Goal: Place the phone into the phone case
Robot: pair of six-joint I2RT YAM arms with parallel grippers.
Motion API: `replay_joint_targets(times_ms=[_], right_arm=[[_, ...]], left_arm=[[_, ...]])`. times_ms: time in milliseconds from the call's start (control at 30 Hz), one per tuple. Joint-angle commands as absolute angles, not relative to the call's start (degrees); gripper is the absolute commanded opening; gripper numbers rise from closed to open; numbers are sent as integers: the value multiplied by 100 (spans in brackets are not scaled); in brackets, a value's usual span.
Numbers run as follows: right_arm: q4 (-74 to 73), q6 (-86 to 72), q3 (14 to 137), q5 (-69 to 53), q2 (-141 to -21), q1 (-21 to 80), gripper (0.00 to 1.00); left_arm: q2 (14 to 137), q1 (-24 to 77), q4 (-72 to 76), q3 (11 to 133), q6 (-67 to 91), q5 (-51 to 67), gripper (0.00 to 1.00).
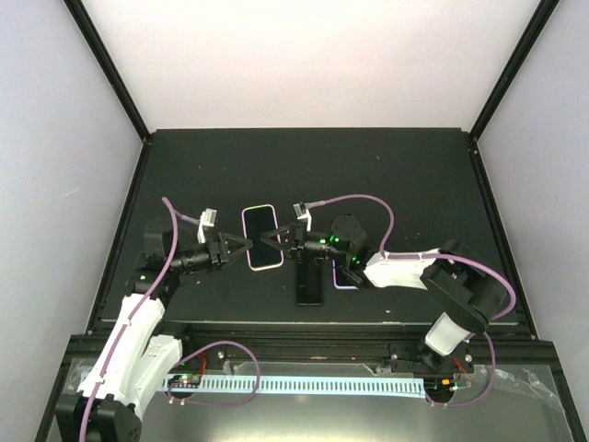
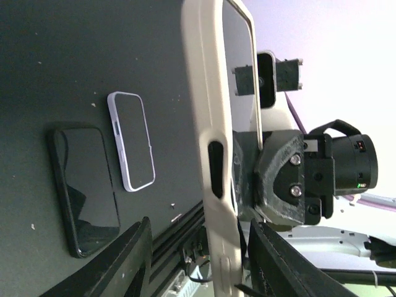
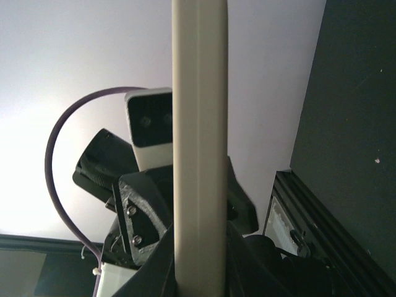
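I should next keep my left gripper nearly where it is and close its fingers on the cream case's free long edge next to the dark slot.
A cream phone case with a dark face is held above the table between my two grippers. My right gripper is shut on its right long edge; in the right wrist view the case edge runs up between the fingers of the right gripper. My left gripper is open and straddles the case's left edge, with a wide gap on one side of the left gripper. The black phone lies flat on the table, also in the left wrist view.
A lavender case with a dark face lies beside the black phone, partly under my right arm; it shows whole in the left wrist view. The table's black front rail runs near my arm bases.
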State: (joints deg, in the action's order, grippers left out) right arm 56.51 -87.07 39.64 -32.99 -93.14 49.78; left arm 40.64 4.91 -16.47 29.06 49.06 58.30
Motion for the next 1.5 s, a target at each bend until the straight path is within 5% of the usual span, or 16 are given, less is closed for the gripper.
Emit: replay_joint_targets(times_ms=[0,167,333,500,833,1100,1467], right_arm=[[5981,-8456,3999,-3561,-9065,5017,14],[5879,-8337,3983,-3695,-9104,5038,14],[5504,-8087,3998,-3714,-9100,5045,18],[5169,-7847,3999,-3634,-9035,5033,26],[4563,-7415,3874,-3440,-8995,4815,52],[4400,-7085,3884,-3363,-9515,4537,52],[3581,-6529,3506,-3174,-9232,4086,69]], left_arm=[[4117,492,-1464,3164,4672,5520,44],[4187,492,-1349,3157,4744,5374,42],[4239,492,-1364,3146,4711,5258,16],[4353,486,-1510,3153,4577,5197,2],[4883,488,-1414,3088,4336,4951,2],[5725,488,-1056,2876,4265,4451,2],[6952,489,-291,2646,4251,3919,1]])
